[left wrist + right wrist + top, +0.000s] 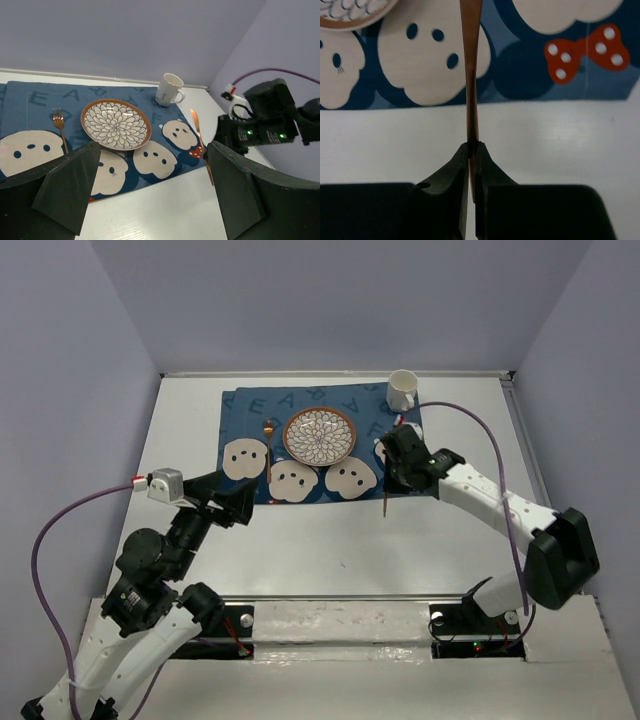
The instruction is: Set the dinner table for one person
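Next, my right gripper moves outward and toward the plate (319,436), then down onto the clear mat beside it, since the knife's handle sticks out over bare table.
On the white dinner table (330,540) lies a dark blue mat (250,410) with pale cartoon faces. A flower-patterned plate (319,436) sits in the middle of the mat, with a copper fork (60,127) to its left. My right gripper (473,147) is shut on a thin copper knife (471,75), seen edge-on. The knife (386,502) is at the mat's right front corner, with its blade over the mat and its handle over bare table. I cannot tell whether it touches down. My left gripper (152,185) hovers wide open, holding nothing, near the mat's front left edge.
A white mug (402,390) stands at the mat's far right corner, behind the right gripper (390,480). Purple cables loop from both wrists. Grey walls close in the table at the back and on both sides.
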Robot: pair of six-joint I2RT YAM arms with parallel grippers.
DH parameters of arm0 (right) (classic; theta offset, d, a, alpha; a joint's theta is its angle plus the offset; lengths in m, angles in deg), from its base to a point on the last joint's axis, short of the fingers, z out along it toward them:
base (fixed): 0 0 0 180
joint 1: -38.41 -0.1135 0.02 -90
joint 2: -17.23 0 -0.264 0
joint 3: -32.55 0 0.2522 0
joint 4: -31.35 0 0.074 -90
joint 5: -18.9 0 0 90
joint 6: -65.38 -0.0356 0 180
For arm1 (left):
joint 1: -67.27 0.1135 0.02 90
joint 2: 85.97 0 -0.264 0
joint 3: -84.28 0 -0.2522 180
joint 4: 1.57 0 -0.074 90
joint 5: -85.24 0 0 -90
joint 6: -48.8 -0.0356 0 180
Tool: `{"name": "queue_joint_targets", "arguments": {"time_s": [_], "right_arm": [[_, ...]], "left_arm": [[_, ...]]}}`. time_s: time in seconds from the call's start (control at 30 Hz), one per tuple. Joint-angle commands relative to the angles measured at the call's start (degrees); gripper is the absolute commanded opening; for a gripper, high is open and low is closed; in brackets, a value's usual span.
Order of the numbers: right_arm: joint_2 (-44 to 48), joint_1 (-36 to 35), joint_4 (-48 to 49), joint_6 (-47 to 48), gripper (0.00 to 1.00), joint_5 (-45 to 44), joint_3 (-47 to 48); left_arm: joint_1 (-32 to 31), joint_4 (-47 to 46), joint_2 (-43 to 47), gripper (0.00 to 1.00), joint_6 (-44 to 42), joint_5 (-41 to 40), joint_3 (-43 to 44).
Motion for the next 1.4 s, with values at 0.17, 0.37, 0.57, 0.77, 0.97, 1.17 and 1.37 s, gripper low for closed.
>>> {"name": "queue_joint_targets", "arguments": {"time_s": [0.17,0.37,0.57,0.77,0.97,1.17,1.37], "right_arm": [[-22.3,5.7,8.1,14.6,0.0,7.7,23.4],[-32.7,9.8,6.9,15.7,0.0,14.1,33.4],[-37.0,11.6,4.8,14.5,0.0,15.8,36.4],[-40.6,12.8,3.5,14.3,0.0,15.5,38.0],[-42.9,13.4,2.9,13.2,0.0,14.9,38.9],[-44.8,13.9,2.0,13.3,0.0,14.3,40.8],[-45.4,13.9,2.1,12.7,0.26,11.8,41.0]], "left_arm": [[1.7,-3.0,-2.3,0.99,-0.9,0.1,0.5],[2.3,-3.2,-2.7,0.99,-0.9,0.4,0.5],[2.7,-3.4,-3.3,0.99,-0.9,0.6,0.5],[3.2,-3.5,-3.7,0.99,-0.8,1.0,0.5],[3.7,-3.6,-4.0,0.99,-0.8,1.1,0.4],[3.8,-3.5,-4.1,0.99,-0.9,1.2,0.4],[3.8,-3.6,-4.2,0.99,-0.9,1.2,0.4]]}}
